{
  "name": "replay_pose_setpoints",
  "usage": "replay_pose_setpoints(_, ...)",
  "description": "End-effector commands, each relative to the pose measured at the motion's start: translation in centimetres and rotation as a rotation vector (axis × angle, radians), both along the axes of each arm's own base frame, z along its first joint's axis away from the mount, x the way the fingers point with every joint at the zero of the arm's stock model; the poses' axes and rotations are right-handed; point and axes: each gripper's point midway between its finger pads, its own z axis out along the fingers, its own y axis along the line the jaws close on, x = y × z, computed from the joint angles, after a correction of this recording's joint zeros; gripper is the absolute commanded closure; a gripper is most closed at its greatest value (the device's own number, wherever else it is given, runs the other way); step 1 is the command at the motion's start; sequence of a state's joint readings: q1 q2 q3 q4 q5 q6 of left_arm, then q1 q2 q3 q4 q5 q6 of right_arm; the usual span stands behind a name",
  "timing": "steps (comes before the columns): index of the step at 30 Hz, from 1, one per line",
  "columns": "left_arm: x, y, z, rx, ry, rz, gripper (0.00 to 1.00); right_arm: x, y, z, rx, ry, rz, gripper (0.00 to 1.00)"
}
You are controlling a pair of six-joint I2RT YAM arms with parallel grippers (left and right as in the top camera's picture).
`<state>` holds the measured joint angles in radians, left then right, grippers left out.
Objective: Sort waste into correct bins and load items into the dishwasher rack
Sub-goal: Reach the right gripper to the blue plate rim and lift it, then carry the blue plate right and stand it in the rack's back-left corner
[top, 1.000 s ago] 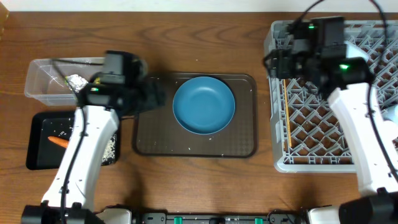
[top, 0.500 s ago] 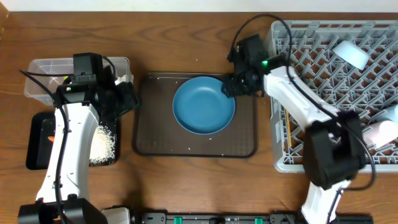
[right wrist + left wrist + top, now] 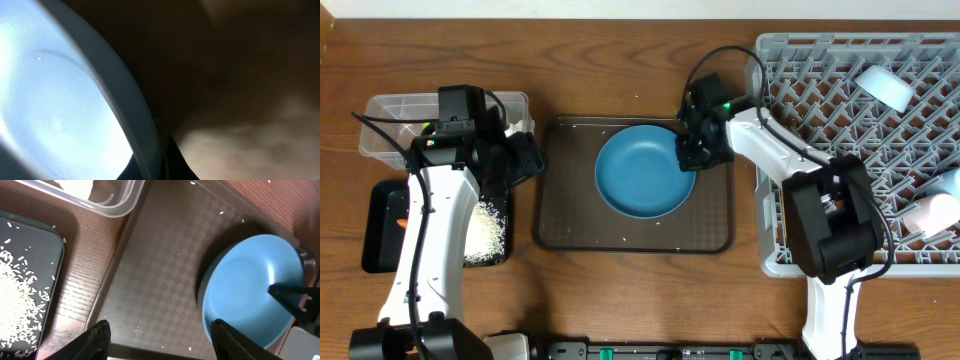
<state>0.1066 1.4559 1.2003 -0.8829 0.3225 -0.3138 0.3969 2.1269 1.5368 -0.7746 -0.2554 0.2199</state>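
Note:
I need to lift and tilt my right gripper next, carry the wide blue bowl outward to the rack's far end (image 3: 828,58) beside the light-blue bowl and let go, because the rack's wires are empty there.
A wide blue bowl (image 3: 640,170) sits on the dark-brown serving tray (image 3: 560,225). My right gripper (image 3: 688,152) is shut on the bowl's right rim (image 3: 125,100), one finger on each side of it (image 3: 152,167). My left gripper (image 3: 525,160) hovers open over the serving tray's left edge (image 3: 162,340), holding nothing; the bowl (image 3: 250,290) lies to its right. White rice (image 3: 485,230) and a small orange carrot (image 3: 402,222) lie in the black tray (image 3: 380,255). The clear tub (image 3: 380,125) stands behind it. The grey dishwasher rack (image 3: 820,200) fills the right side.
Pale items rest at the rack's right edge. A few rice grains dot the serving tray (image 3: 160,270). The clear tub's corner (image 3: 115,205) and the rice (image 3: 20,300) show in the left wrist view.
My right arm came from the rack to the bowl and its jaws closed on the right rim; the bowl slid slightly left. My left arm drew back left a second ago, then stayed still.

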Motion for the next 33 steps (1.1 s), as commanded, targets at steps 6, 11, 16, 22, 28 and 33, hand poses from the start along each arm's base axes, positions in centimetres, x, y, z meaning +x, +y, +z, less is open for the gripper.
replay_pose_setpoints(6, 0.1, 0.1, -0.1, 0.007, 0.001, -0.011, 0.35, 7.9, -11.3, 18.0, -0.180, -0.472, -0.206, 0.99)
replay_pose_setpoints(11, 0.1, 0.1, -0.1, 0.007, 0.001, -0.011, 0.35, 6.5, -23.2, 26.3, -0.620, -0.670, -0.476, 0.99)
replay_pose_setpoints(16, 0.1, 0.1, -0.1, 0.007, 0.001, -0.011, 0.35, 1.2, -33.6, 33.7, -1.159, -0.762, -0.892, 0.99)
replay_pose_setpoints(22, 0.1, 0.1, -0.1, 0.007, 0.001, -0.010, 0.35, 0.5, -36.1, 33.4, -1.318, -0.714, -0.956, 0.99)
replay_pose_setpoints(28, -0.2, 0.0, -0.2, 0.005, 0.014, -0.011, 0.35, 2.2, -36.4, 29.9, -1.369, -0.633, -0.891, 0.99)
replay_pose_setpoints(33, -0.6, 0.0, -0.3, 0.003, 0.032, -0.011, 0.35, 4.0, -36.1, 26.1, -1.374, -0.569, -0.819, 0.99)
